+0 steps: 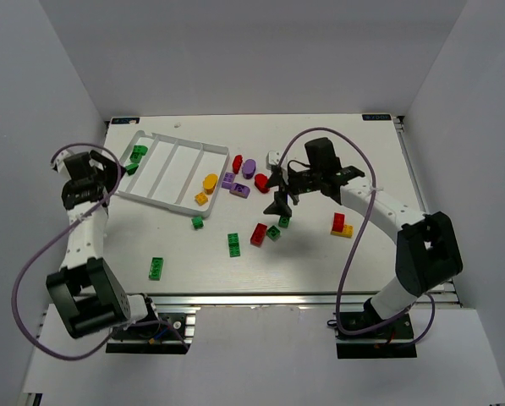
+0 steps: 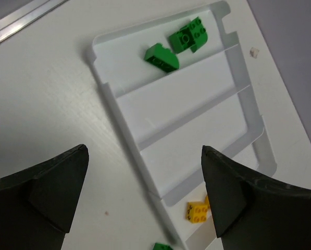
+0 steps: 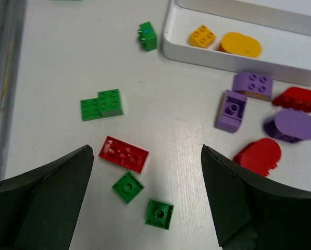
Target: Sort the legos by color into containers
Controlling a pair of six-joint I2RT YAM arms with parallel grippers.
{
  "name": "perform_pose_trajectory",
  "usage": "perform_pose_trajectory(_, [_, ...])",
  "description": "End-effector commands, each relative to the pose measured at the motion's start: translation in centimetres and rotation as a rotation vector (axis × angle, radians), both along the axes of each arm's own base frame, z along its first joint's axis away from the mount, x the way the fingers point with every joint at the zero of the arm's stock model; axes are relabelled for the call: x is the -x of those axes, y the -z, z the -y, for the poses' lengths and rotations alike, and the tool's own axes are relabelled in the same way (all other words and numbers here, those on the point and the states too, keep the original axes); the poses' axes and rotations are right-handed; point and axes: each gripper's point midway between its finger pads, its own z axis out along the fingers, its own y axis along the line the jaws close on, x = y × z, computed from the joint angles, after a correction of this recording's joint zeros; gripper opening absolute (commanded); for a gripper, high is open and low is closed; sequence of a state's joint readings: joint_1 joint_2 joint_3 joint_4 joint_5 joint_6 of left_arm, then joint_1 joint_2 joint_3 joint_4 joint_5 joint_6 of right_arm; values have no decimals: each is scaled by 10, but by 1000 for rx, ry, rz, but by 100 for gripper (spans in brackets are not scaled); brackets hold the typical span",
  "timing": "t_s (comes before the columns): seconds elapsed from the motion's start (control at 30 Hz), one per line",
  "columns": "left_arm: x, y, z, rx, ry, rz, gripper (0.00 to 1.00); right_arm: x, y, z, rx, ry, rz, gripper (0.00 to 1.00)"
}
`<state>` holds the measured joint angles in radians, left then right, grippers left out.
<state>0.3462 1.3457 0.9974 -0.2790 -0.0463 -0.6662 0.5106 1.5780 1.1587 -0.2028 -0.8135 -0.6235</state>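
I will next move my right gripper down and left in the top view onto the stepped green brick's taller end, which is below it with the brick's lower step on one side and bare tabletop on the opposite side.
The white tray [image 1: 174, 173] lies at the back left. Three green legos [image 2: 162, 56] rest in its leftmost compartment, and a yellow brick [image 3: 202, 36] and an orange oval [image 3: 240, 45] in its rightmost. My left gripper [image 2: 145, 151] hovers open and empty over the tray's near edge. My right gripper [image 3: 147, 151] hangs open and empty above a red brick [image 3: 124, 154] and two small green squares [image 3: 127, 187]. Purple bricks [image 3: 231, 110] and red ovals [image 3: 259, 155] lie loose just right of the tray. More green bricks [image 1: 234, 244] are scattered toward the front.
A red and yellow pair of bricks [image 1: 342, 225] sits under the right forearm. A lone green brick [image 1: 156, 268] lies near the front left edge. A tiny white bit [image 2: 254, 51] lies beyond the tray. White walls enclose the table on three sides.
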Motion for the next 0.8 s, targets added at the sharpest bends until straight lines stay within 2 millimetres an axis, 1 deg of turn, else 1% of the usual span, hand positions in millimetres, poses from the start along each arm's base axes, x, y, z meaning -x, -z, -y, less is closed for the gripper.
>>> perform_pose_trajectory(0.0, [37,7,12,-8,13,-39,98,28,-16,-9,-74,-191,-2,87])
perform_pose_trajectory(0.03, [44,11,16,1,21,-50,98,27,-15,-10,-68,-192,8,87])
perform_pose_trajectory(0.07, [52,14,25,19,47,-46,98,27,-12,-11,-60,-190,9,87])
perform_pose_trajectory(0.1, [57,15,27,21,50,-47,98,26,-13,-12,-56,-191,12,86])
perform_pose_trajectory(0.17, [70,23,45,66,108,-49,98,25,-12,-14,-36,-186,8,84])
perform_pose_trajectory(0.23, [79,27,54,86,132,-49,98,28,-7,-15,-5,-190,9,82])
perform_pose_trajectory(0.27, [83,29,58,98,142,-48,98,31,-5,-16,11,-201,22,81])
perform_pose_trajectory(0.3, [89,32,67,120,169,-42,98,36,1,-21,45,-231,71,80])
perform_pose_trajectory(0.37, [96,37,75,147,190,-46,98,49,11,-24,88,-267,83,79])
perform_pose_trajectory(0.4, [100,42,79,166,195,-56,98,59,15,-30,98,-298,88,78])
perform_pose_trajectory(0.43, [103,41,85,177,217,-49,98,63,19,-32,111,-301,93,77])
perform_pose_trajectory(0.5, [110,46,91,200,231,-63,98,69,28,-40,141,-306,113,75])
perform_pose_trajectory(0.53, [114,47,95,213,242,-68,98,70,31,-44,153,-298,121,74])
perform_pose_trajectory(0.6, [119,44,98,214,252,-57,97,73,40,-54,182,-277,108,73])
perform_pose_trajectory(0.63, [123,43,101,215,256,-55,97,68,46,-57,213,-249,115,72])
perform_pose_trajectory(0.67, [126,42,102,215,260,-55,97,68,49,-60,222,-231,100,72])
perform_pose_trajectory(0.7, [127,40,102,210,259,-52,97,67,48,-68,216,-222,112,72])
perform_pose_trajectory(0.77, [132,37,103,207,256,-55,97,63,57,-74,245,-199,114,73])
